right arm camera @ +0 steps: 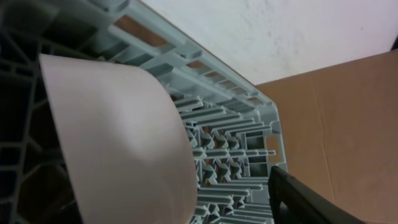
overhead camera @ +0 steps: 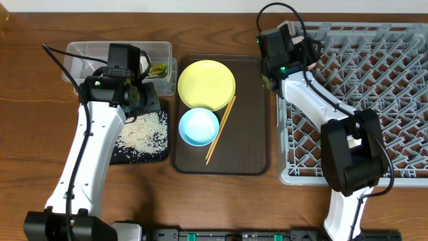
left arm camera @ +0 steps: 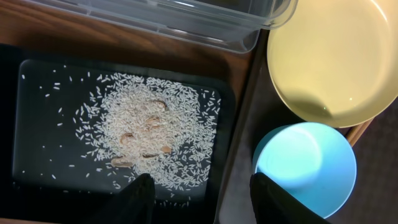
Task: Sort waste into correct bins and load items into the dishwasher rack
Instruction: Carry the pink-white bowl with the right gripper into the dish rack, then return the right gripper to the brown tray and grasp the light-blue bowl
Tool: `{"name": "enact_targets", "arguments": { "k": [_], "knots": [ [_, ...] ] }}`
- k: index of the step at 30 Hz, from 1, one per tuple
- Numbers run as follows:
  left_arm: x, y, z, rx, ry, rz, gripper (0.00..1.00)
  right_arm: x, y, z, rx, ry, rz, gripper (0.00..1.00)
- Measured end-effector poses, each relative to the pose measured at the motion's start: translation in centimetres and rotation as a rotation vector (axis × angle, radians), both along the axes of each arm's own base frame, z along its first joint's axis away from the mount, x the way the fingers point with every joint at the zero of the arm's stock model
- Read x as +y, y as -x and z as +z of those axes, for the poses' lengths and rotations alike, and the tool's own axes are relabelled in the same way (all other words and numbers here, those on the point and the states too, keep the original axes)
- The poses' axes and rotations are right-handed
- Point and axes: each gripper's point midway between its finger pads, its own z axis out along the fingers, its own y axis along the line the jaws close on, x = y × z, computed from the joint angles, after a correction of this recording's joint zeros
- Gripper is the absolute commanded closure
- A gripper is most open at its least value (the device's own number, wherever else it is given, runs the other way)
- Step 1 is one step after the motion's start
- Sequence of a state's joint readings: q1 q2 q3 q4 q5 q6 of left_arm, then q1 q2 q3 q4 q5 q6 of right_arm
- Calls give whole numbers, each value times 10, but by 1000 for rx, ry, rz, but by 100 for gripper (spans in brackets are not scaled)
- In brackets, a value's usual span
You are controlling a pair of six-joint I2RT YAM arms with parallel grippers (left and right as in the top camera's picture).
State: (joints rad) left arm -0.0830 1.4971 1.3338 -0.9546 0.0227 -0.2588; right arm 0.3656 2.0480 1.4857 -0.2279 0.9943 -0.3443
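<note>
The white-pinkish bowl (right arm camera: 118, 143) is racked. My right gripper rises next, swings back over the brown tray and lowers onto the light blue bowl's rim beside the chopsticks.
My left gripper (overhead camera: 137, 100) (left arm camera: 199, 183) is open and empty, well above the shallow black tray (overhead camera: 124, 154) (left arm camera: 37, 137), which holds loose white rice (overhead camera: 144, 130) (left arm camera: 149, 130). The clear box (overhead camera: 80, 50) (left arm camera: 186, 25) behind it holds the green-yellow wrapper (overhead camera: 158, 69). The yellow plate (overhead camera: 206, 84) (left arm camera: 336, 56), light blue bowl (overhead camera: 198, 126) (left arm camera: 305, 162) and chopsticks (overhead camera: 221, 129) lie on the brown tray. My right gripper (overhead camera: 304, 50) is open at the grey rack's (overhead camera: 374, 87) (right arm camera: 236, 124) far left corner. The white-pinkish bowl (right arm camera: 118, 143) stands on edge there. The tissue and green cup are not visible.
The dark brown serving tray (overhead camera: 251, 134) lies between the black tray and the rack. A few brownish scraps sit among the rice. In the right wrist view only one finger (right arm camera: 305, 199) shows; the other is hidden by the bowl.
</note>
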Motion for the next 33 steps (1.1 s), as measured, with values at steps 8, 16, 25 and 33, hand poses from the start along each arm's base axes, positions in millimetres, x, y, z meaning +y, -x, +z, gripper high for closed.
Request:
{"name": "enact_targets", "arguments": {
  "k": [8, 16, 25, 33],
  "knots": [
    [0, 1, 0, 4, 0, 0, 47, 18, 7, 66, -84, -185, 143, 26],
    [0, 2, -1, 7, -1, 0, 47, 44, 17, 67, -9, -324, 290, 27],
    [0, 2, -1, 7, -1, 0, 47, 109, 30, 39, 136, -603, 538, 28],
    [12, 7, -2, 28, -38, 59, 37, 200, 78, 23, 336, -970, 750, 28]
  ]
}}
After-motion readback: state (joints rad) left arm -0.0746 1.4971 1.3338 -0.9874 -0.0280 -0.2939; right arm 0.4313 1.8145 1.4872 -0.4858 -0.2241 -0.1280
